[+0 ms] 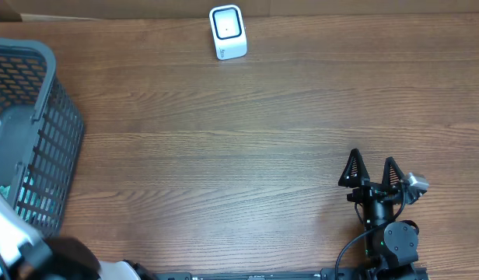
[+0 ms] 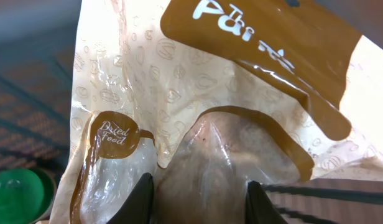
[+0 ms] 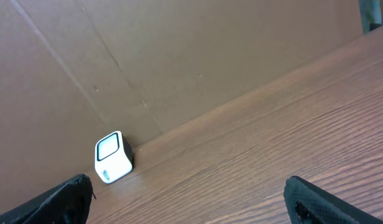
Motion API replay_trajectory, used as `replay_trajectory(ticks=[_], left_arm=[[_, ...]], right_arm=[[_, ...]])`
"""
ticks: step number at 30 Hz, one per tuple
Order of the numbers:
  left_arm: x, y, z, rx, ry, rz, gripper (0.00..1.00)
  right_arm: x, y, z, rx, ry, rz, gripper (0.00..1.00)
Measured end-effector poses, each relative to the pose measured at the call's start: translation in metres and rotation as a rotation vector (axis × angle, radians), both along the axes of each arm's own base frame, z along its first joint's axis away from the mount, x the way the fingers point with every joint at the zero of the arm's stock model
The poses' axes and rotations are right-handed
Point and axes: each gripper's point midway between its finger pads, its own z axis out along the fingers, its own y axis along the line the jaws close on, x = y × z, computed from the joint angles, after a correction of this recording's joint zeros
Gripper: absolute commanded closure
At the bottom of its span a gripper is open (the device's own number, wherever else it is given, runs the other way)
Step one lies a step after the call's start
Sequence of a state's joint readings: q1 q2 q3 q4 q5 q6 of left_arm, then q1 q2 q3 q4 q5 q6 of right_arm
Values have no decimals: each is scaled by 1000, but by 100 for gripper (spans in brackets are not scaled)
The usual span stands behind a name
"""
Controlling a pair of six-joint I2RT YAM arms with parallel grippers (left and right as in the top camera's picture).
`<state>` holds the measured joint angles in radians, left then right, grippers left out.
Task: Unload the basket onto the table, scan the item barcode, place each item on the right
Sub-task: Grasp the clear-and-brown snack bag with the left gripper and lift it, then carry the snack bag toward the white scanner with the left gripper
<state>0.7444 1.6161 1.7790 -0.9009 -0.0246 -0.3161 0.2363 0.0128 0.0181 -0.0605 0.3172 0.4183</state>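
Observation:
The left gripper lifts out of the basket next and carries the bag to the wood before the scanner. It then lowers and releases it, since that wood is bare.
The item is a cream and brown plastic bag printed "Dried Food", and it fills the left wrist view. My left gripper is shut on the bag's clear lower bulge, one black finger pressing each side. No barcode shows on the side facing the camera. The white barcode scanner stands at the table's far edge, and the right wrist view shows the scanner against a cardboard wall. My right gripper rests open and empty near the front right of the table.
A dark grey mesh basket stands at the table's left edge, with my left arm lifting the bag above it. A green round lid lies inside the basket. Bare wood stretches between basket and scanner.

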Motion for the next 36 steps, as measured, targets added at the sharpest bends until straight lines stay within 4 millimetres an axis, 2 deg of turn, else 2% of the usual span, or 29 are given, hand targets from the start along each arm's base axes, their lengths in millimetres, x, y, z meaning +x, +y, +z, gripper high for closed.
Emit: replay_trajectory(ticks=[2, 4, 7, 10, 13, 15, 18, 21, 24, 27, 31, 36], left_arm=[[-7, -19, 52, 53, -132, -27, 96], [-10, -41, 81, 62, -225, -85, 96], [-10, -97, 120, 47, -357, -251, 96], [-8, -176, 137, -26, -409, -475, 96], [-10, -252, 127, -137, -365, -674, 96], [-10, -300, 109, -210, -288, -799, 96], [-1, -356, 72, -278, -150, -922, 96], [10, -397, 24, -313, 3, -961, 96], [21, -431, -34, -341, 167, -944, 96], [31, -461, -90, -366, 294, -894, 96], [42, -490, -152, -418, 409, -775, 96], [40, -502, -213, -491, 522, -550, 96]], right_arm=[[0, 0, 0, 0, 0, 0, 0], [0, 0, 0, 0, 0, 0, 0], [0, 0, 0, 0, 0, 0, 0], [0, 0, 0, 0, 0, 0, 0], [0, 0, 0, 0, 0, 0, 0], [0, 0, 0, 0, 1, 0, 0], [0, 0, 0, 0, 0, 0, 0], [0, 0, 0, 0, 0, 0, 0], [0, 0, 0, 0, 0, 0, 0], [0, 0, 0, 0, 0, 0, 0], [0, 0, 0, 0, 0, 0, 0], [0, 0, 0, 0, 0, 0, 0]])
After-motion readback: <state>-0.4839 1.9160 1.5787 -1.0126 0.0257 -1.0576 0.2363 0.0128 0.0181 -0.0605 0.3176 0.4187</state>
